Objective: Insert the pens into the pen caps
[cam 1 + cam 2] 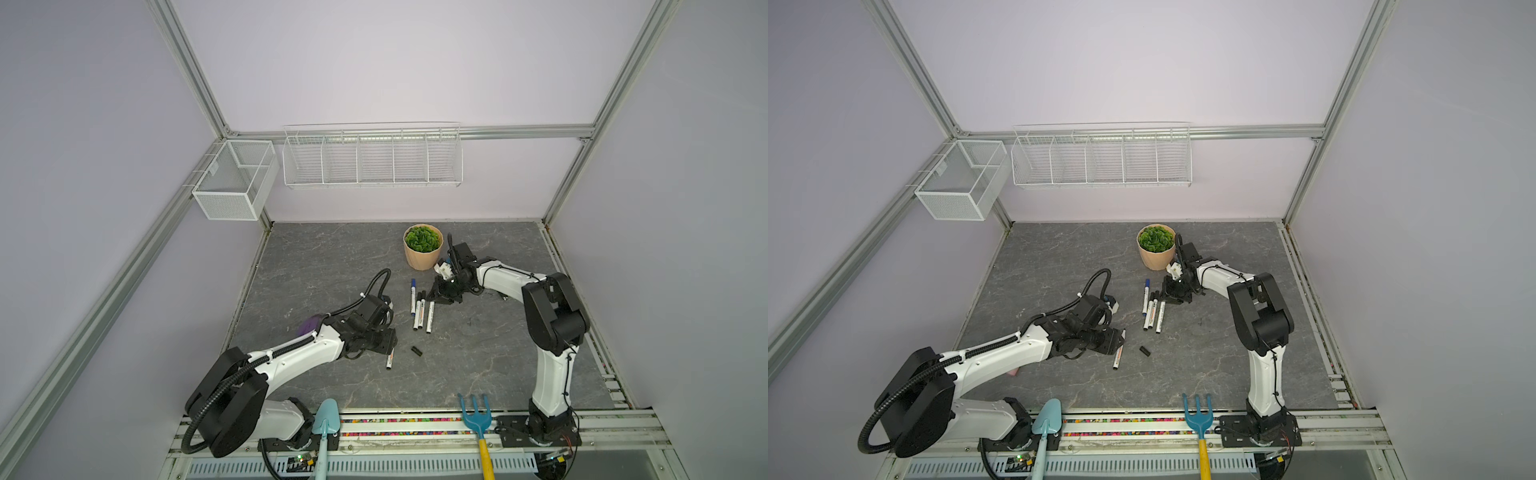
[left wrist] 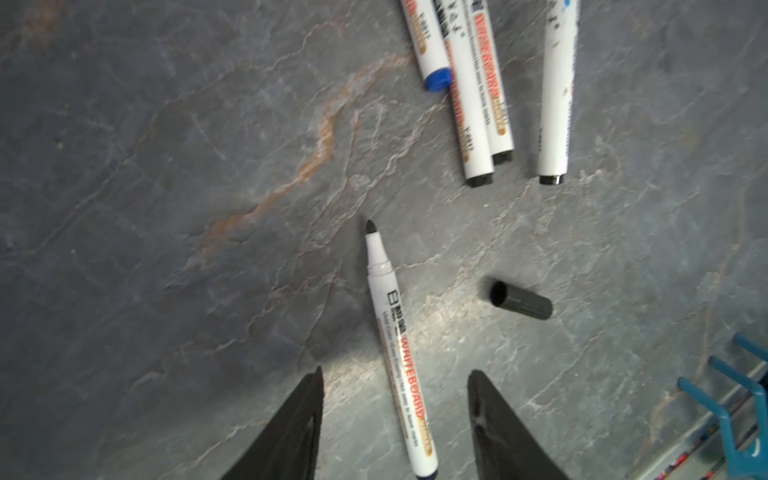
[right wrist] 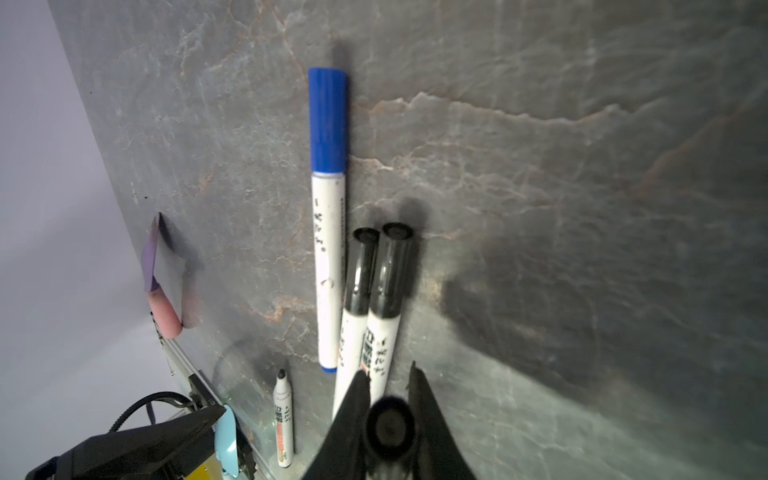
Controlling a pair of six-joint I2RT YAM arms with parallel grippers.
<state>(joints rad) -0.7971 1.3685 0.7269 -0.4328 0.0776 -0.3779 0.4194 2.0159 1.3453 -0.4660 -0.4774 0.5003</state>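
Note:
My left gripper moves down onto the middle of the uncapped pen's body [image 1: 1120,351] [image 2: 400,352] next and closes, because that body already lies right below the gap between its open fingers.
An uncapped black-tipped pen [image 2: 399,353] lies flat on the grey table [image 1: 332,257] and also shows in both top views [image 1: 390,360] [image 1: 1118,357]. My left gripper [image 2: 395,370] [image 1: 392,340] hovers over it, open, a finger on each side and clear of the barrel. A loose black pen cap [image 2: 521,300] [image 1: 417,351] lies just beside it. Further back lie a blue-capped pen [image 3: 328,216] [image 1: 413,297] and two black-capped pens [image 3: 376,291]. My right gripper [image 3: 388,370] [image 1: 436,297] is shut on the black cap end of a fourth capped pen [image 1: 430,316], which rests on the table.
A potted green plant [image 1: 422,247] stands just behind my right gripper. A light blue trowel [image 1: 326,419] and a blue rake [image 1: 476,415] lean at the front edge. A purple and pink tool [image 3: 160,286] lies by the left arm. Wire baskets [image 1: 372,156] hang on the back wall.

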